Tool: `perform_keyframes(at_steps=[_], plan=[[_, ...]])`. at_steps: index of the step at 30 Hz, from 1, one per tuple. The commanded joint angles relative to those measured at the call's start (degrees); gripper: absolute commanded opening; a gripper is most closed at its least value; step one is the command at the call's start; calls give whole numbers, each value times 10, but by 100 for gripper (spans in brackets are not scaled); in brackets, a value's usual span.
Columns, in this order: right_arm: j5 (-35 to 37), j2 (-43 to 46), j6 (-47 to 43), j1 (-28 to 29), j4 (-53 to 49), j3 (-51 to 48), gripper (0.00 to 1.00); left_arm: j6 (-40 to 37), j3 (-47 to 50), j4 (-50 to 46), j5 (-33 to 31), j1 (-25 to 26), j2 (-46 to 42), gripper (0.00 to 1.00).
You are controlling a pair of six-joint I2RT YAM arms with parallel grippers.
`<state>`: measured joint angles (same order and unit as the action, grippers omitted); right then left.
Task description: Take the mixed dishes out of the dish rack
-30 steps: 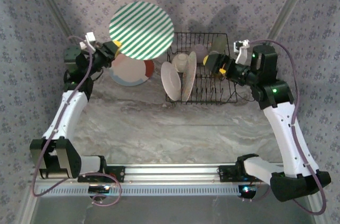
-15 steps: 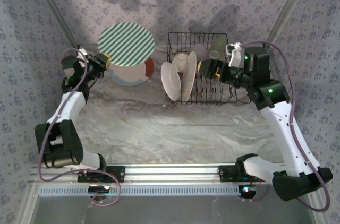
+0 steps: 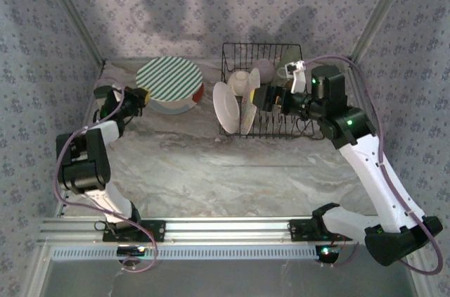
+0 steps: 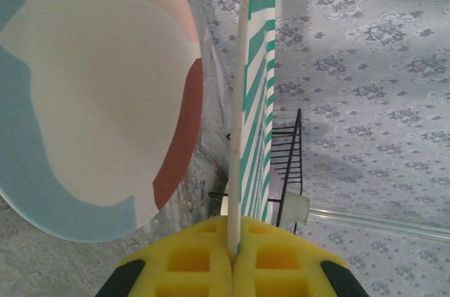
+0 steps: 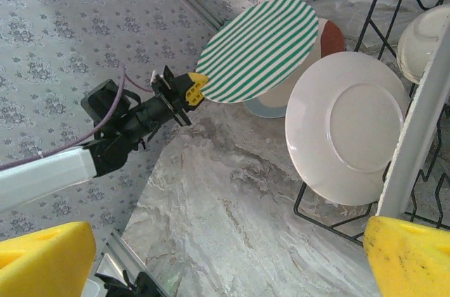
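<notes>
My left gripper will move down next to put the striped plate onto the pastel plate (image 3: 184, 105), and then it will let go of the striped plate's rim.
My left gripper (image 3: 143, 95) is shut on the rim of a green-and-white striped plate (image 3: 169, 77), held nearly level just above a pastel plate (image 3: 184, 105) that lies on the table. In the left wrist view the yellow pads (image 4: 204, 262) pinch the striped plate's edge (image 4: 238, 135). The black wire dish rack (image 3: 288, 124) holds a white plate (image 3: 226, 107) leaning at its left end, a second plate on edge (image 3: 249, 110), a cream cup (image 3: 239, 82), a lilac bowl (image 3: 264, 68) and a pale green cup (image 3: 287, 61). My right gripper (image 3: 261, 96) hangs open over the rack's left part, its right fingertip (image 5: 408, 258) beside the edge-on plate (image 5: 418, 121).
Patterned cloth walls close in the marble table (image 3: 232, 170) at the back and on both sides. Open marble lies in front of the rack and the plate stack. An aluminium rail (image 3: 225, 230) with both arm bases runs along the near edge.
The left arm has lowered the striped plate from high up down onto the pastel plate's spot. The right gripper has slid left over the rack toward the standing plates.
</notes>
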<state>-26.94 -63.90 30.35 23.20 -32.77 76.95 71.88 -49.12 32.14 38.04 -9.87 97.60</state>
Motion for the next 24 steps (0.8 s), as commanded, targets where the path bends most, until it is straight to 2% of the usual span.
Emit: perform_keyframes(at_steps=[1, 24], plan=[[2, 4, -14, 6, 9, -2, 100, -3, -3, 80, 16, -2, 18, 0], [13, 5, -19, 30, 0, -12, 100, 1, -31, 134, 36, -1, 143, 0]])
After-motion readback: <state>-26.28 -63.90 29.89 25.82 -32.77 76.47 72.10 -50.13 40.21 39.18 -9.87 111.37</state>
